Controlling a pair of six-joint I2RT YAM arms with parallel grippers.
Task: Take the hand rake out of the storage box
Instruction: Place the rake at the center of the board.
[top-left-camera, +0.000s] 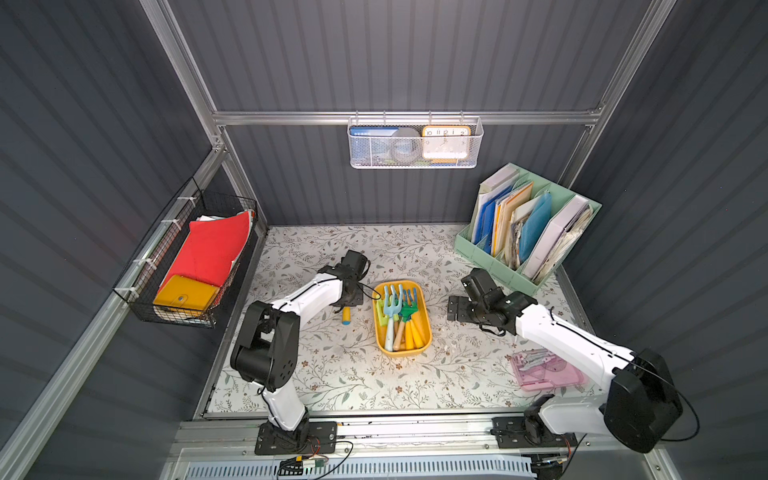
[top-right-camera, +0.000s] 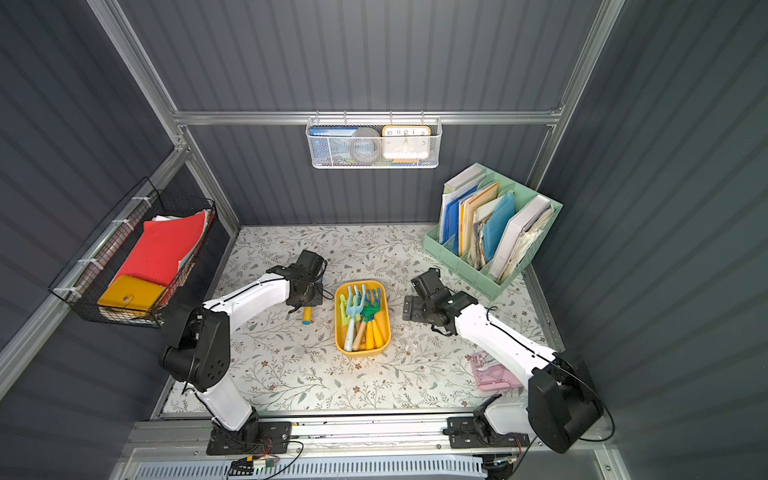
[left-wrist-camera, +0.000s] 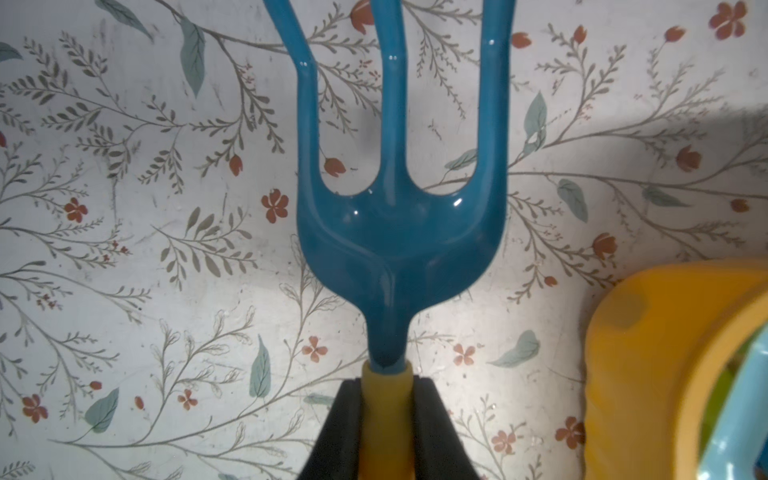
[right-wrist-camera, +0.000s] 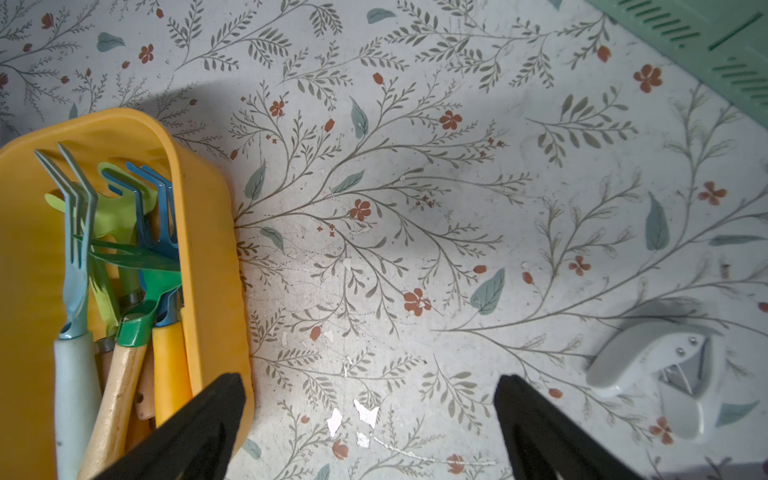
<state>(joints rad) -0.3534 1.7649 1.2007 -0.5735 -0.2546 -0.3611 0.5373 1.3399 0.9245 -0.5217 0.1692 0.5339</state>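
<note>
I need to lower my left gripper onto the open floral tabletop beside the storage box next and release the yellow handle, because the rake (left-wrist-camera: 395, 241) hangs clear of the tub.
My left gripper (left-wrist-camera: 386, 382) is shut on the yellow handle of a hand rake (left-wrist-camera: 395, 241) with three dark blue tines. The rake is outside the storage box, over the floral tabletop just left of it. In both top views only its handle end (top-left-camera: 346, 315) (top-right-camera: 307, 316) shows below the left gripper (top-left-camera: 350, 297). The storage box, a shallow yellow tub (top-left-camera: 403, 353) (top-right-camera: 361, 352) (right-wrist-camera: 208, 249), holds several other toy garden tools (top-left-camera: 399, 316). My right gripper (right-wrist-camera: 365, 382) (top-left-camera: 455, 309) stands open and empty just right of the tub.
A mint-green file organiser (top-left-camera: 528, 232) full of papers stands at the back right. A flat pink case (top-left-camera: 540, 370) lies at the front right under the right arm. A small white punch (right-wrist-camera: 652, 374) lies near the right gripper. Wire baskets (top-left-camera: 187, 266) (top-left-camera: 415, 143) hang on the walls.
</note>
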